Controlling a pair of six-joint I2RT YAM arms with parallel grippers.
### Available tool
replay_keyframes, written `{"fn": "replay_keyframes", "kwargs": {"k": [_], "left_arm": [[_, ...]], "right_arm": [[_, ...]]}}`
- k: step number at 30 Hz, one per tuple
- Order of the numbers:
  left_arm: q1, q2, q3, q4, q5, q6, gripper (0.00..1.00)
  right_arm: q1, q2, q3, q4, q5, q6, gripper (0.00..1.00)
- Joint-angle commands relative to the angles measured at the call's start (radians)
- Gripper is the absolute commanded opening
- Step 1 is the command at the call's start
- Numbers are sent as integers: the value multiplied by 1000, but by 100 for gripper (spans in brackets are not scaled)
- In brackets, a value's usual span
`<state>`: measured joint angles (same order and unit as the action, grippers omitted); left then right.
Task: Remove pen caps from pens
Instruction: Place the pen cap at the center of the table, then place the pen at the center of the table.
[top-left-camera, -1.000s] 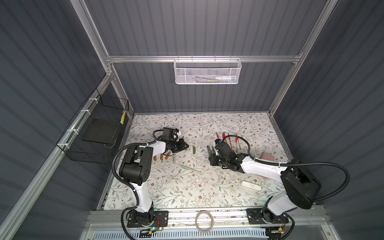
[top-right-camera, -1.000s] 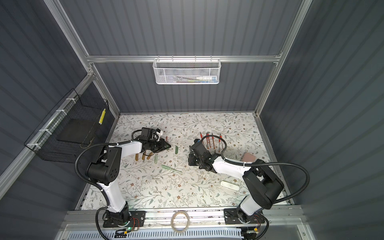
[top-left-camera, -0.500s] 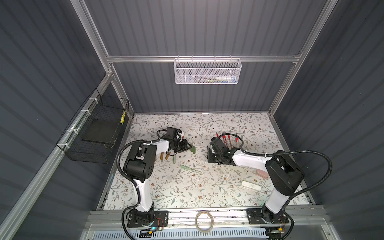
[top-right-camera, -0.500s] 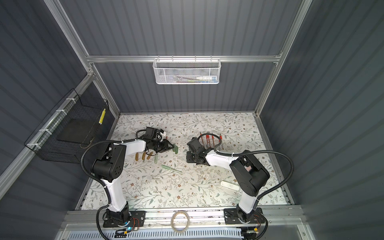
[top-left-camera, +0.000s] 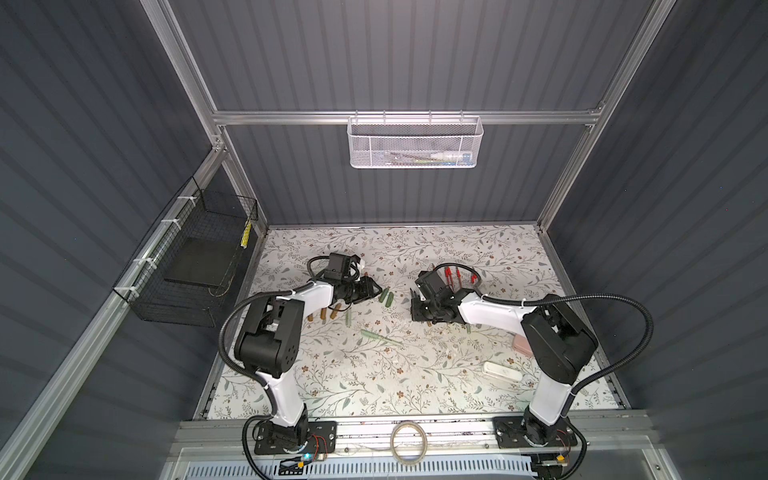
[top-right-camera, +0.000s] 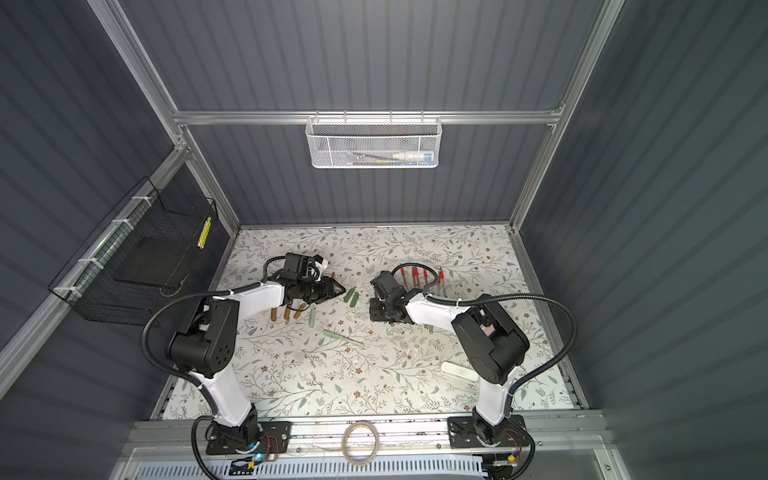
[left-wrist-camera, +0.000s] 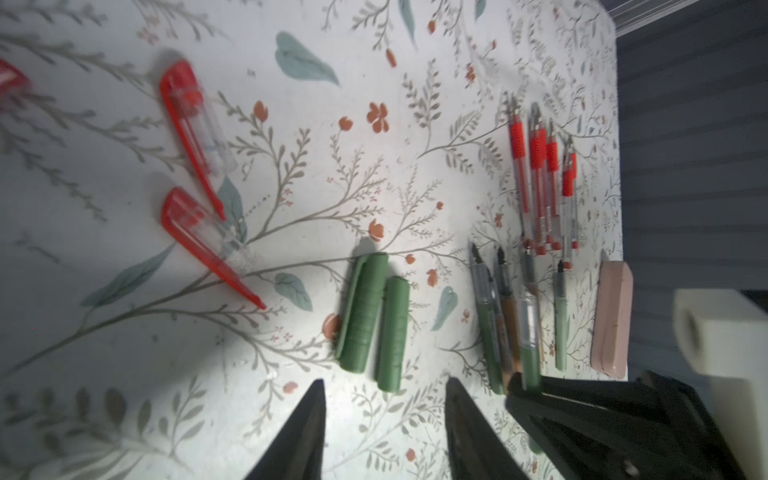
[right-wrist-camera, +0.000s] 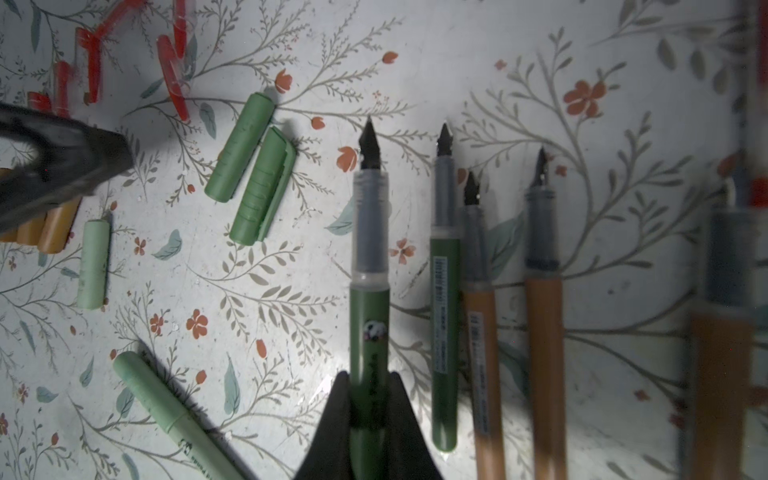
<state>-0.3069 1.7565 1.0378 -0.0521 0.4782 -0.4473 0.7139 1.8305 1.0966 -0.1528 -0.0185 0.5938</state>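
My right gripper lowers the olive-green pen onto the open mat (right-wrist-camera: 409, 328) beside the other olive pen next and releases it, since the uncapped pens lie lined up there.
My left gripper (left-wrist-camera: 384, 385) is open over the mat with nothing between its fingers. Two olive-green caps (left-wrist-camera: 363, 311) lie side by side just beyond its fingertips, and show in both top views (top-left-camera: 386, 297) (top-right-camera: 351, 298). My right gripper (right-wrist-camera: 369, 376) is shut on an uncapped olive-green pen (right-wrist-camera: 369, 316) with its nib bare. Beside that pen lie more uncapped pens, one olive (right-wrist-camera: 444, 291) and mustard-brown ones (right-wrist-camera: 544, 332). A capped pale-green pen (right-wrist-camera: 166, 407) lies apart at mid-table (top-left-camera: 376, 336). Red-accented clear pens (left-wrist-camera: 540, 187) lie in a row, and loose red caps (left-wrist-camera: 191, 124) lie elsewhere on the mat.
Mustard caps (top-left-camera: 324, 316) and a pale-green cap (right-wrist-camera: 93, 266) lie by the left arm. A pink case (top-left-camera: 521, 345) and a white case (top-left-camera: 500, 371) sit at the right front. A wire basket (top-left-camera: 191, 266) hangs on the left wall and a white mesh basket (top-left-camera: 415, 143) on the back wall.
My left gripper has opened and drawn slightly back from the olive-green caps. The right arm's elbow has swung in, and its gripper has moved lower and stayed shut on the pen.
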Motion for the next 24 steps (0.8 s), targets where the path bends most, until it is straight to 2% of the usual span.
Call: {"fn": "replay_keyframes", "kwargs": {"k": [1, 5, 8, 15, 19, 24], "left_arm": [[-3, -111, -42, 38, -47, 73, 56], [0, -213, -62, 32, -75, 161, 67], [30, -245, -56, 28, -47, 176, 73], [181, -316, -62, 52, -12, 121, 77], [210, -343, -58, 33, -7, 141, 82], [238, -360, -45, 30, 24, 154, 88]], "right_arm": [[-4, 35, 55, -52, -7, -17, 3], [-4, 56, 71, -66, 23, -17, 4], [-3, 87, 109, -112, 25, -19, 7], [6, 139, 166, -168, 57, -26, 12], [17, 148, 182, -191, 99, -39, 16], [23, 185, 217, -226, 92, -49, 22]]}}
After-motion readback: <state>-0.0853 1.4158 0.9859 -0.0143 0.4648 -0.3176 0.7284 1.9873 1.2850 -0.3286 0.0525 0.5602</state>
